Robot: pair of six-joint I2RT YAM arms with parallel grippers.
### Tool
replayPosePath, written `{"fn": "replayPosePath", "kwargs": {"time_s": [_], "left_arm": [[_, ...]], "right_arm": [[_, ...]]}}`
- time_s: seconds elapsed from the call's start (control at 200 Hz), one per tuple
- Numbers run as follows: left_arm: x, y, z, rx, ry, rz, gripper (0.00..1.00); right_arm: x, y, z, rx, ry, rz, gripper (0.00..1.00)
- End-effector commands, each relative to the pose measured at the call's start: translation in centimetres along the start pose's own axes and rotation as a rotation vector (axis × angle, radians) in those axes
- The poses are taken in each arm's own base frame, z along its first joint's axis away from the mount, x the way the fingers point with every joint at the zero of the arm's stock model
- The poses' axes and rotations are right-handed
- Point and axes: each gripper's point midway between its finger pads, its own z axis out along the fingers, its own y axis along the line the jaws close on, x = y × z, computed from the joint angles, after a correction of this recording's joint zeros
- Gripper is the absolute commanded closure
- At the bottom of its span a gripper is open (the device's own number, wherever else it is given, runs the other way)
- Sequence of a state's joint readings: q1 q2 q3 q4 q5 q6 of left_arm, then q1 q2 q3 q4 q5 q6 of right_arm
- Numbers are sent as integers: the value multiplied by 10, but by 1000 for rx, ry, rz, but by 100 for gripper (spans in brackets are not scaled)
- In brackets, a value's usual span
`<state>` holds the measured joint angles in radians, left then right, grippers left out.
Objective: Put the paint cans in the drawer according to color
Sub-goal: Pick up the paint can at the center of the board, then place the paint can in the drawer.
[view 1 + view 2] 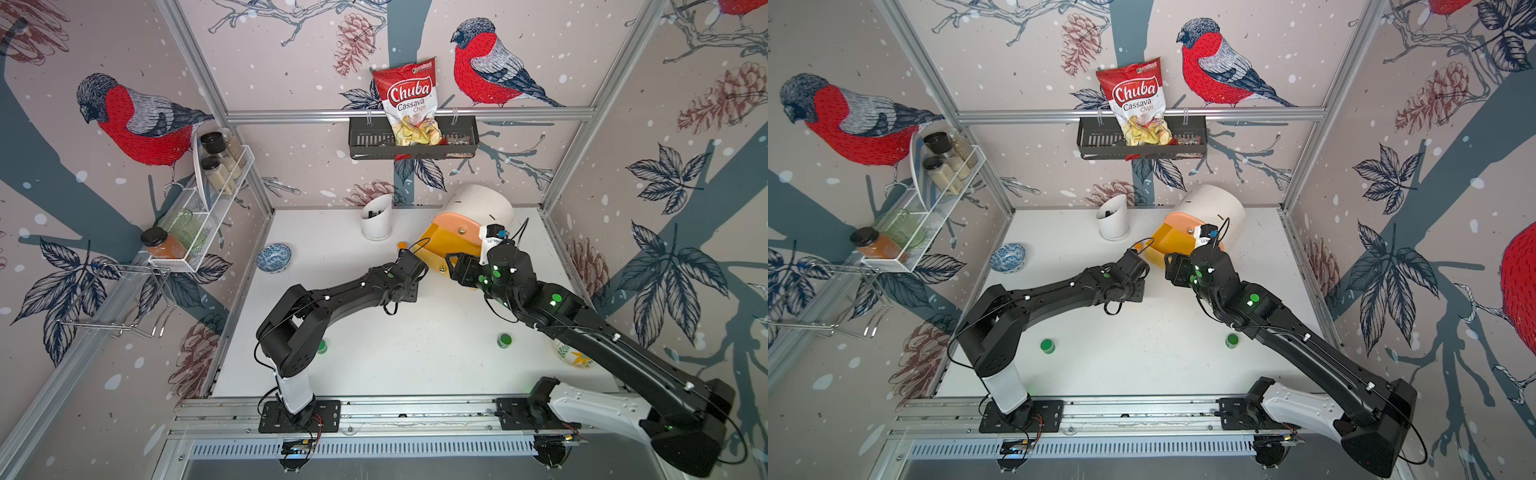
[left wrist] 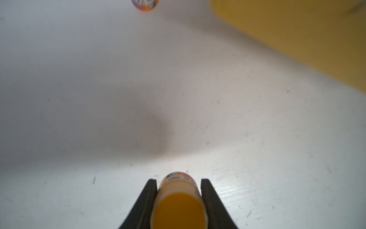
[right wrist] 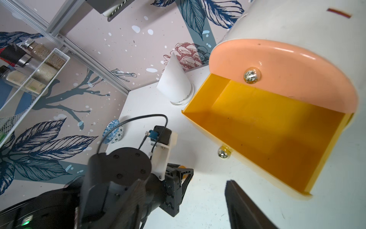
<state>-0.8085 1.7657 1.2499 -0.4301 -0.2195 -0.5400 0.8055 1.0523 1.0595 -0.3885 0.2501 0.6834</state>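
My left gripper should next rise and move outward into the yellow drawer's end [image 1: 438,243] nearest the white cup to let go of the can, since only that drawer is open.
In the left wrist view my left gripper [image 2: 179,183] is shut on an orange paint can [image 2: 179,200] just above the white table. A second orange paint can [image 1: 401,245] stands on the table beyond it, beside the drawer chest [image 1: 482,205]. The chest's yellow drawer [image 3: 267,128] is pulled out under the shut peach front [image 3: 287,65], and nothing shows inside it. My right gripper [image 3: 186,200] hangs open in front of that drawer, holding nothing. Two green paint cans [image 1: 504,340] [image 1: 1047,345] stand nearer the front, in both top views.
A white slant-topped cup [image 1: 376,222] stands left of the chest, and a blue patterned bowl [image 1: 273,257] sits near the table's left edge. A floral jar [image 1: 575,355] is partly under my right arm. Wall racks hold jars [image 1: 216,166] and a chips bag [image 1: 409,104].
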Motion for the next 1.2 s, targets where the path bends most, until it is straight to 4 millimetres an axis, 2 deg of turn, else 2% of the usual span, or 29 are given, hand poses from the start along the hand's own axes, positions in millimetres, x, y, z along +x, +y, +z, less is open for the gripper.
{"fn": "replayPosePath", "kwargs": {"time_s": [0.0, 0.085, 0.21, 0.37, 0.53, 0.745, 0.99, 1.195], "left_arm": [[-16, -2, -30, -42, -38, 74, 83], [-35, -13, -51, -8, -75, 85, 82], [-73, -25, -79, 10, -154, 94, 81], [-115, -44, -93, 33, -251, 115, 80], [-141, -63, -77, 35, -272, 148, 80], [-158, -84, -43, 29, -247, 189, 81], [-161, -89, -19, 32, -226, 202, 81], [-153, -89, 1, 33, -191, 210, 81]], "right_arm": [[-2, -8, -6, 11, 1, 7, 31], [-7, -15, -12, 16, -16, 15, 31], [-11, -22, -17, 28, -29, 21, 31], [-14, -26, -21, 32, -35, 25, 31], [-14, -29, -25, 40, -39, 25, 31], [-15, -35, -29, 49, -45, 29, 31], [-16, -40, -34, 54, -56, 36, 31], [-15, -42, -35, 55, -54, 39, 31]]}}
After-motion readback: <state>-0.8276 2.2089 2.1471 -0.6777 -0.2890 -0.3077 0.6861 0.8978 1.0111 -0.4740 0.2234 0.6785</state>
